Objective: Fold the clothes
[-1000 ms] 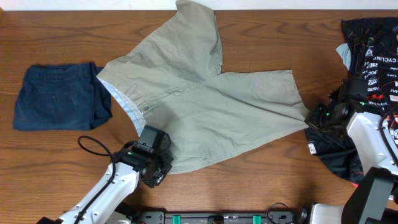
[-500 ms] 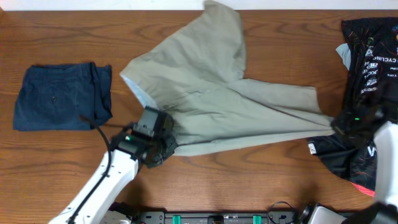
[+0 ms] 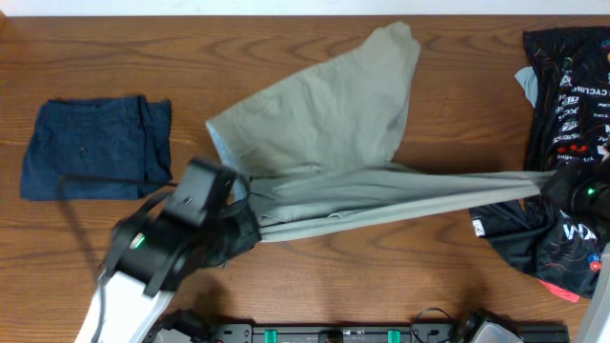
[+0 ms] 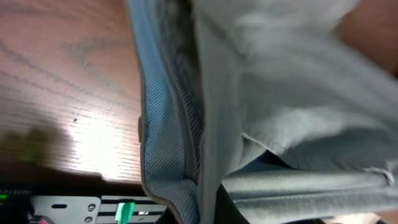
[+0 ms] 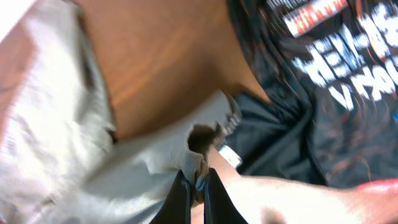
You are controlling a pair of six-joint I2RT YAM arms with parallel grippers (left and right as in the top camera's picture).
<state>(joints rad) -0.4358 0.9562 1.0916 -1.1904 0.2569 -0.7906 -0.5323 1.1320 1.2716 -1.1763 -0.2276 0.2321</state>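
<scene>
The left gripper will next move outward over the far waistband corner and let go of the cloth, since the shorts' far half lies flat beyond the held waistband end.
The light khaki shorts lie across the middle of the table, one leg pointing to the far edge, the other pulled taut into a long band between my two grippers. My left gripper is shut on the waistband end; the left wrist view shows the striped pale lining and khaki cloth filling the frame. My right gripper is shut on the leg hem, lifted at the right; the right wrist view shows the hem pinched between its dark fingers.
Small dark navy folded shorts lie at the left. A black printed cycling jersey lies heaped at the right edge, under and behind my right gripper, and shows in the right wrist view. A black rail runs along the near edge.
Both grippers have lifted the shorts and the right one has drawn them rightward, stretching the near leg taut. The far leg slid right along the table. My left arm rose and blurred with motion.
</scene>
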